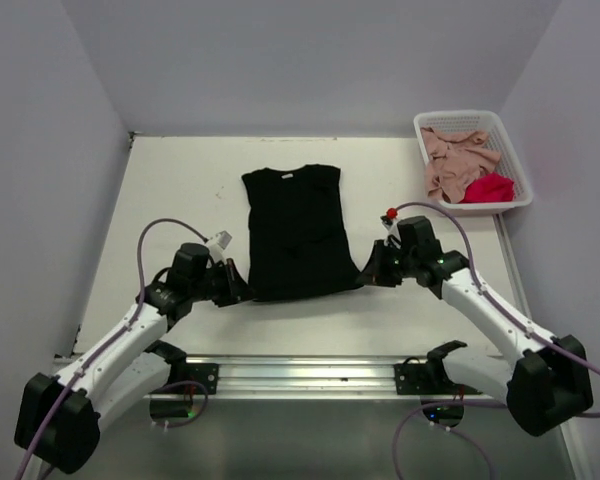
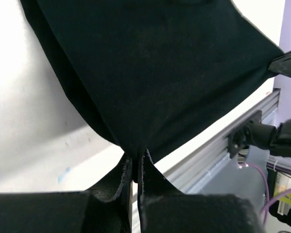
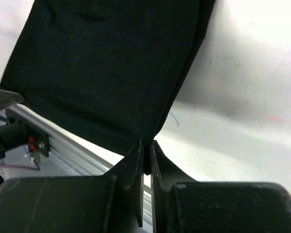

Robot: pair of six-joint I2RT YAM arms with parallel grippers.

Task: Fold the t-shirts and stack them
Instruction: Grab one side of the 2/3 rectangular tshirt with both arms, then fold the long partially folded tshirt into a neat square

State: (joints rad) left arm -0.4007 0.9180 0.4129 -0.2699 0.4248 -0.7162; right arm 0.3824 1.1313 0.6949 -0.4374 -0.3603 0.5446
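Note:
My left gripper has the hem corner and will next carry it outward over the black t-shirt (image 1: 295, 232) and release it at the t-shirt's shoulder on that corner's side (image 1: 255, 180), as the t-shirt lies spread lengthwise.
A black t-shirt (image 1: 295, 232) lies spread lengthwise on the white table, collar at the far end. My left gripper (image 1: 242, 291) is shut on its near left hem corner. In the left wrist view the black t-shirt (image 2: 150, 68) fans out from that gripper (image 2: 134, 158), lifted off the table. My right gripper (image 1: 365, 277) is shut on the near right hem corner. The right wrist view shows the cloth (image 3: 111, 68) pinched between its fingertips (image 3: 146, 145). A dusty pink t-shirt (image 1: 455, 158) and a bright red t-shirt (image 1: 488, 188) lie crumpled in the basket.
A white lattice basket (image 1: 510, 150) stands at the table's far right corner. Grey walls close the left, back and right sides. An aluminium rail (image 1: 310, 374) runs along the near edge between the arm bases.

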